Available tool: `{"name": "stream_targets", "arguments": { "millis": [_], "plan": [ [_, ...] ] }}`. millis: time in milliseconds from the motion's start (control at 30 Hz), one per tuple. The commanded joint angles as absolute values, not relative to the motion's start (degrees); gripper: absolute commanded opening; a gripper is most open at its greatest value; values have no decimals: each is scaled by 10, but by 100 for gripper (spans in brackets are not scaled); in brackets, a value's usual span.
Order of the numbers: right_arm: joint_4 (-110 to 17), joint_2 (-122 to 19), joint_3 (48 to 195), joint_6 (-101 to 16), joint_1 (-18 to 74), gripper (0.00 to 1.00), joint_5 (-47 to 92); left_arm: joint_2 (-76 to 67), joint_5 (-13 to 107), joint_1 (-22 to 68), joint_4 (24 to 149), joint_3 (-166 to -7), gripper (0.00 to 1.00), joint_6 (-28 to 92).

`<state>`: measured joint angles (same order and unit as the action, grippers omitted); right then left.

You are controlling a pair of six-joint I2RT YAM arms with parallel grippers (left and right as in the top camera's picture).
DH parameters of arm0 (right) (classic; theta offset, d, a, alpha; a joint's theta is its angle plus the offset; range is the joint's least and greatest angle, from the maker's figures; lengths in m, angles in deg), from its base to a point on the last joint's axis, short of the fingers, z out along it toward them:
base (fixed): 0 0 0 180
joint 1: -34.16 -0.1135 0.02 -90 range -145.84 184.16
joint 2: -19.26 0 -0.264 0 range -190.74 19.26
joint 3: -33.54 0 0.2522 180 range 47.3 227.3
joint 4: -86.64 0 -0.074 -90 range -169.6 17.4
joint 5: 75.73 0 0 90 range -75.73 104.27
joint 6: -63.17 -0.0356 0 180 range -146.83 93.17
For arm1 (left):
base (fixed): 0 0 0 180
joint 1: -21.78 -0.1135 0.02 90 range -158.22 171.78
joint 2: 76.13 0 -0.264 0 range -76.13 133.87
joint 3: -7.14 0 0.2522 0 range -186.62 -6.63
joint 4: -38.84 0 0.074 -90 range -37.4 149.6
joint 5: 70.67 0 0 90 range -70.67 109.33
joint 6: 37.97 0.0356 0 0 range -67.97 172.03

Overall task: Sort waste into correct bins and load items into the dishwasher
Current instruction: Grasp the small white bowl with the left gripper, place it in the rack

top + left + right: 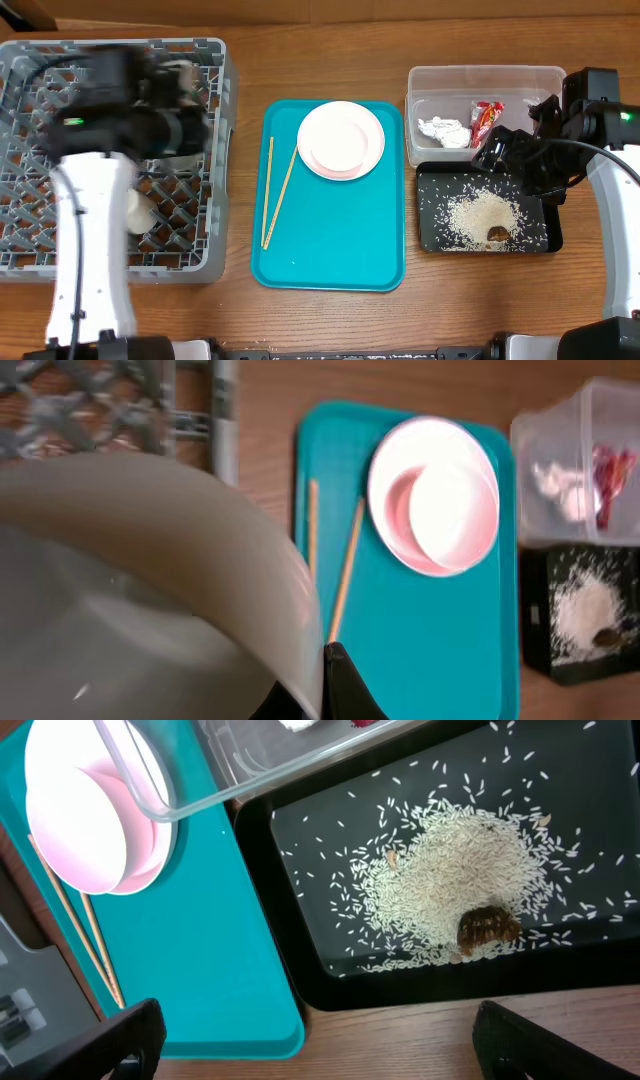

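My left gripper needs to tilt and bring the white bowl down onto the pegs beyond the white cup (pixel 140 213) in the rack's near part.
My left gripper (pixel 325 680) is shut on the rim of a small white bowl (pixel 130 590). In the overhead view the arm is a blur (pixel 150 95) over the grey dish rack (pixel 30 250). A white cup (pixel 140 213) lies in the rack. The pink-sided bowl (pixel 340 140) and two chopsticks (pixel 280 190) lie on the teal tray (pixel 330 250). The clear tub (pixel 485 72) holds the napkin (pixel 445 130) and the red-and-white wrapper (pixel 485 118). The black tray (pixel 430 240) holds rice (pixel 480 212) and the brown lump (pixel 497 234). My right gripper (pixel 315 1040) is open and empty above the black tray's edge. The plate is on the teal tray.
The teal tray sits between the rack and the two bins. The clear tub's corner overhangs it in the right wrist view (pixel 150 800). Bare wooden table (pixel 330 320) runs along the front edge.
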<state>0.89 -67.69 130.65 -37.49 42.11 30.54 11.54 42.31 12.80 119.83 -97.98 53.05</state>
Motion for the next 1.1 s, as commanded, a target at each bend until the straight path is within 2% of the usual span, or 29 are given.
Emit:
{"name": "stream_targets", "arguments": {
  "millis": [0,233,400,733,967,1033,1067],
  "plan": [
    [11,-667,1322,-372,423,100,304,153,681,2,1184,-985,4,655],
    [13,-667,1322,-372,423,100,304,270,873,-102,1137,-985,4,688],
    [16,-667,1322,-372,423,100,304,334,962,-106,1072,-985,4,687],
    [20,-667,1322,-372,423,100,304,401,962,-126,1014,-985,4,683],
    [22,-667,1322,-373,423,100,306,426,885,-141,1042,-983,4,684],
    [22,-667,1322,-373,423,100,306,426,862,-152,1054,-983,10,683],
    [22,-667,1322,-373,423,100,306,425,857,-157,1061,-983,20,683]
  ]
}}
